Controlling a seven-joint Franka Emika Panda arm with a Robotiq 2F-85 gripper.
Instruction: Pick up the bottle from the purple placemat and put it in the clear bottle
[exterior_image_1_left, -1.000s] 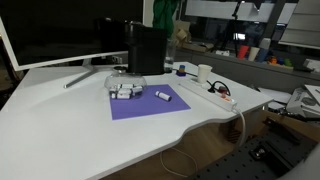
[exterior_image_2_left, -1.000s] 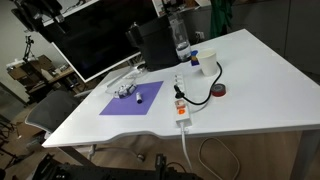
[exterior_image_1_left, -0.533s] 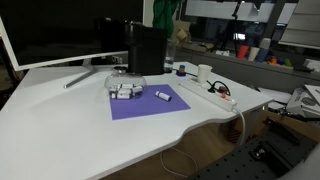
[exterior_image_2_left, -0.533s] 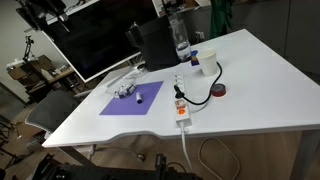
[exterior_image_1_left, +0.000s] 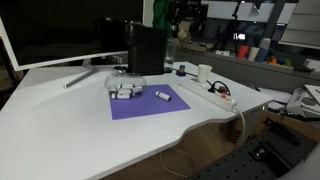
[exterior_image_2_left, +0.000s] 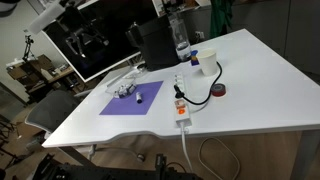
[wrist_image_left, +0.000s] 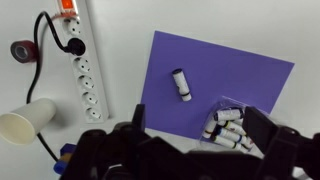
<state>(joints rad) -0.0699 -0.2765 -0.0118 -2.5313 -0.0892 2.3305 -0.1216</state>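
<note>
The white bottle lies slightly at an angle to my open fingers, so my gripper needs to move down toward it and turn a little to straddle its body (exterior_image_1_left: 163, 96) (wrist_image_left: 181, 84).
The bottle, a tiny white vial with a dark band, (wrist_image_left: 181, 84) lies alone on the purple placemat (wrist_image_left: 250, 70); it shows in both exterior views (exterior_image_1_left: 162, 96) (exterior_image_2_left: 139, 98). The clear bottle, a low transparent container holding several similar vials, (wrist_image_left: 228, 125) sits at the placemat's corner (exterior_image_1_left: 123, 88) (exterior_image_2_left: 125, 90). My gripper (wrist_image_left: 198, 130) is open and empty, high above the table, its dark fingers framing the container in the wrist view. In an exterior view it hangs near the top (exterior_image_1_left: 185, 12).
A tall black box (exterior_image_1_left: 147, 50) stands behind the placemat, with a monitor (exterior_image_1_left: 60, 35) beside it. A white power strip (wrist_image_left: 85, 80) with a cable, a white cup (wrist_image_left: 25, 125) and a tape roll (wrist_image_left: 25, 50) lie beside the placemat.
The arm and gripper have come into view at the top of exterior view 1, and have moved lower and to the right in exterior view 2. Nothing on the table has moved.
</note>
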